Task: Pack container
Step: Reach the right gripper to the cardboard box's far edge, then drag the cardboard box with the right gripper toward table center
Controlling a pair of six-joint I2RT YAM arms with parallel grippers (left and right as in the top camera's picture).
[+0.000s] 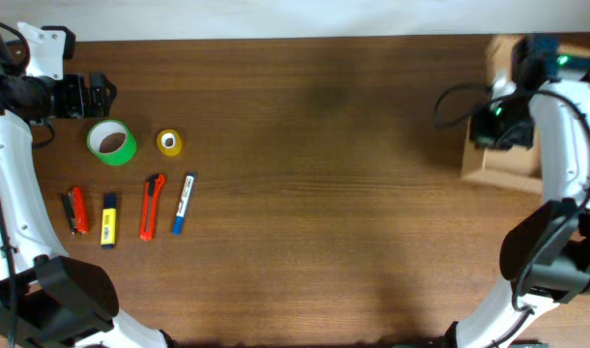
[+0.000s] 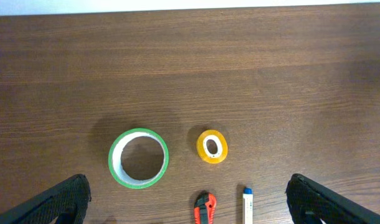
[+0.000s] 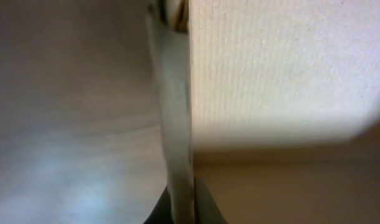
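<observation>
The robot's right gripper will carry the box toward the marker, lower it onto the bare middle of the tabletop and let go of it, since the box is far from the tape rolls.
The container (image 1: 513, 169), a tan cardboard box, stands at the table's right edge, partly under my right arm. My right gripper (image 1: 493, 121) is at the box's left side, shut on a thin cardboard flap (image 3: 176, 124) that stands edge-on between its dark fingers (image 3: 205, 208). The box's pale inner face (image 3: 283, 62) fills the right of that wrist view. At the far left my left gripper (image 1: 92, 95) hovers open and holding nothing just behind a green tape roll (image 1: 111, 142) (image 2: 138, 158). Its fingers (image 2: 65, 199) stand wide apart in the left wrist view.
Beside the green roll lies a small yellow tape roll (image 1: 169, 143) (image 2: 212, 146). In front of them lie a small red cutter (image 1: 75, 210), a yellow highlighter (image 1: 108, 219), an orange cutter (image 1: 152, 206) (image 2: 204, 208) and a white-blue marker (image 1: 183, 203) (image 2: 247, 205).
</observation>
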